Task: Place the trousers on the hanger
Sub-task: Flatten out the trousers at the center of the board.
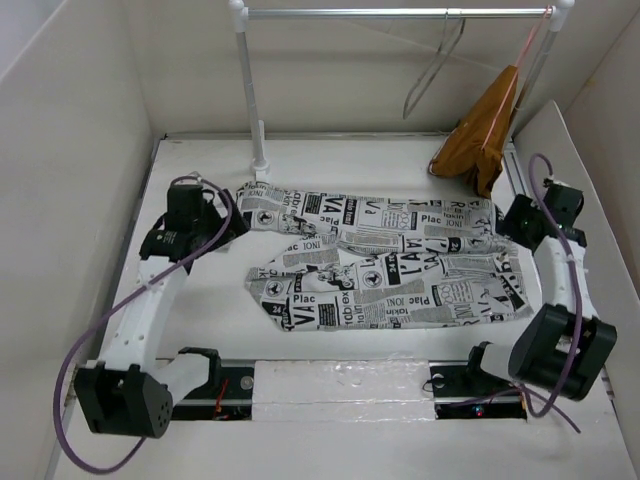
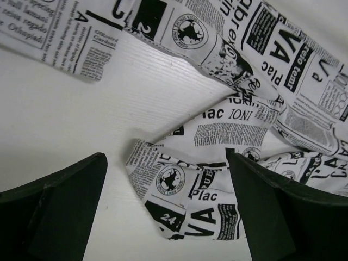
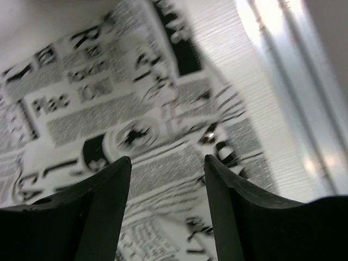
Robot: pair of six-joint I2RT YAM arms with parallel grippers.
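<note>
I will move my left gripper to the right in the top view and down onto the flap corner by the far leg [image 1: 331, 242] [image 2: 267, 110], since the near leg lies folded.
The trousers [image 1: 385, 258], white with black newspaper print, lie spread flat on the table, waist to the right, legs to the left. The grey wire hanger [image 1: 432, 72] hangs from the rail at the back. My left gripper [image 1: 232, 226] is open above the leg ends at the left; in the left wrist view its gripper [image 2: 166, 163] frames a leg cuff [image 2: 179, 190]. My right gripper [image 1: 505, 222] is open over the waist end; in the right wrist view its gripper [image 3: 167, 160] hovers above the printed cloth [image 3: 136, 119], blurred.
An orange-brown garment [image 1: 485, 130] on a pinkish hanger hangs at the rail's right end. The white rail stand [image 1: 252, 90] rises at the back left. White walls enclose the table on three sides. A metal strip [image 1: 340, 385] runs along the right edge.
</note>
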